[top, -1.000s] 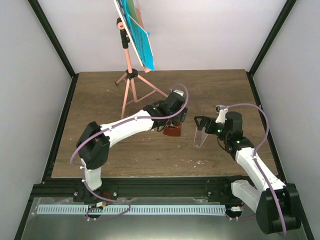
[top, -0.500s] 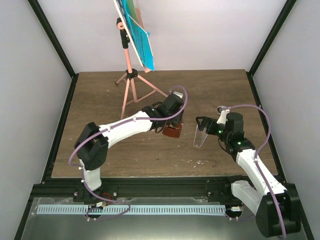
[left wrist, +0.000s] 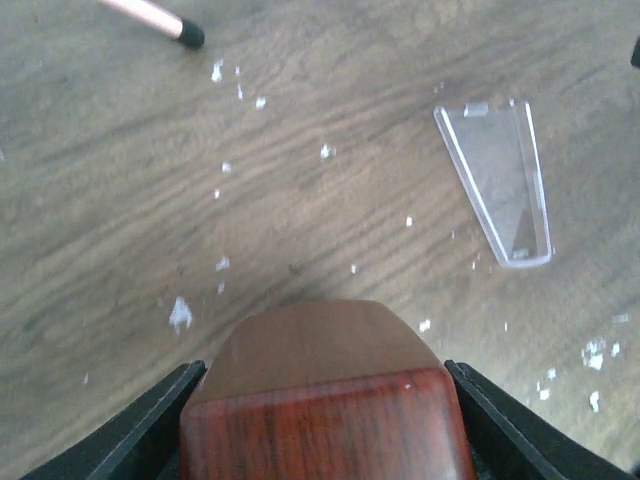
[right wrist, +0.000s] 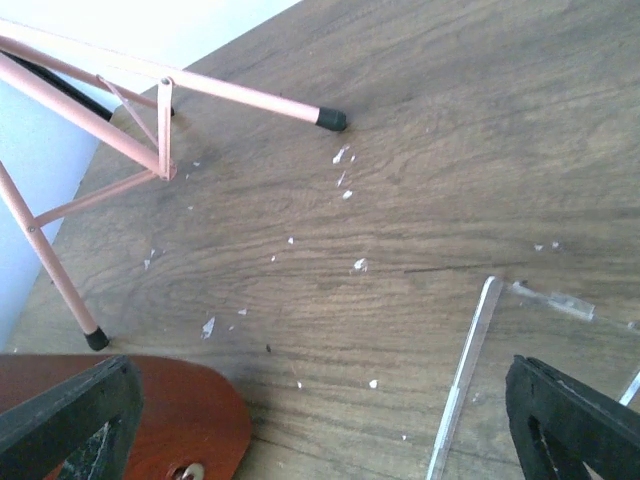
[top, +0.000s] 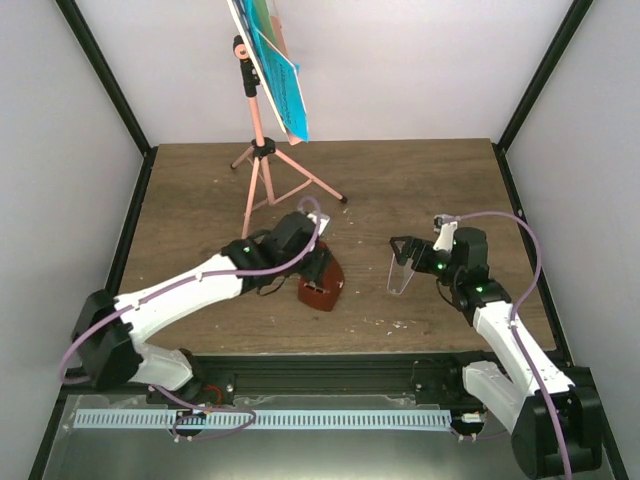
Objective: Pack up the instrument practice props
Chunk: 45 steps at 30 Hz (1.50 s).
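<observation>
My left gripper draws back and down next, sets the low-hanging metronome there and releases it, since clear wood lies below it and slightly back from it.
The reddish-brown metronome [top: 320, 288] hangs low over the table's middle, with my left gripper [top: 316, 280] shut on it. In the left wrist view the metronome [left wrist: 325, 400] fills the gap between both black fingers [left wrist: 150, 425]. Its clear plastic cover [top: 400, 276] lies flat on the wood to the right, apart from it. My right gripper [top: 404, 258] is open just above that cover, whose edge [right wrist: 465, 380] shows inside the right finger [right wrist: 575, 425]. The pink tripod music stand [top: 258, 150] stands upright at the back left, with blue sheet-music pages [top: 280, 85] on its desk.
The stand's legs [right wrist: 150, 130] spread over the back-left of the wooden table [top: 430, 190]. Small white flecks [left wrist: 180, 312] are scattered on the wood. Black frame posts and white walls close in the table on three sides.
My left gripper closed on the metronome, then drew back toward the near left with it. The right arm and the clear cover have barely moved.
</observation>
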Tool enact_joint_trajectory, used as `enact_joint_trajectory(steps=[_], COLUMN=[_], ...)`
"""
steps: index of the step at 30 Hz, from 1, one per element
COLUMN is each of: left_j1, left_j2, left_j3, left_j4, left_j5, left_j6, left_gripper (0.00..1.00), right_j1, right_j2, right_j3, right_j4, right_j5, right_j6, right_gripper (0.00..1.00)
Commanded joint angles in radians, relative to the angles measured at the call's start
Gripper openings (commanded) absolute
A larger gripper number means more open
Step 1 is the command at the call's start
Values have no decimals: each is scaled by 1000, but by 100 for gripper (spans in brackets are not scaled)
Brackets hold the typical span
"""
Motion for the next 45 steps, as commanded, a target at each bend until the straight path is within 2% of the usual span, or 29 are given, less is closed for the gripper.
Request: enact_joint_trajectory(steps=[1,5,9,23,29,32,34,40,43,45], left_j1=[-12,-34,-80,-208,-209,-209,-209,-209,-191,-126], left_j2=[-140,-204,-219,-104,-99,-104,-114,-233,-289,-323], left_j3=[-117,-180,-193,-134,-141,-143,-140,-145,-96,-50], left_j4=[55,80,92,19,36,48,52,138,103,52], left_j5=[25,17,-50,-241,-226,-228,-231,-179,-163,-59], left_j6=[-29,-44,-24,9,-17,-23,-34,-7,25,35], left_gripper=[43,41,41,50,62,77,83,95,100,100], right_j1=[-9,-8,-7,-1,1,1,3,29,53,77], right_j2=[4,6,5,-18,-22,-19,-10,-39,-68,-82], right_j3=[-24,-42,-34,-72,-74,-70,-54,-10,5,14], right_j4=[44,83,76,73,75,80,61,56,87,118], right_j5=[-80,-140,-161,-193,-207,-213,-219,-260,-293,-333], right_j6=[22,46,38,33,38,55,55,-5,-26,-38], right_gripper=[100,100,100,100,100,100,100,100,100,100])
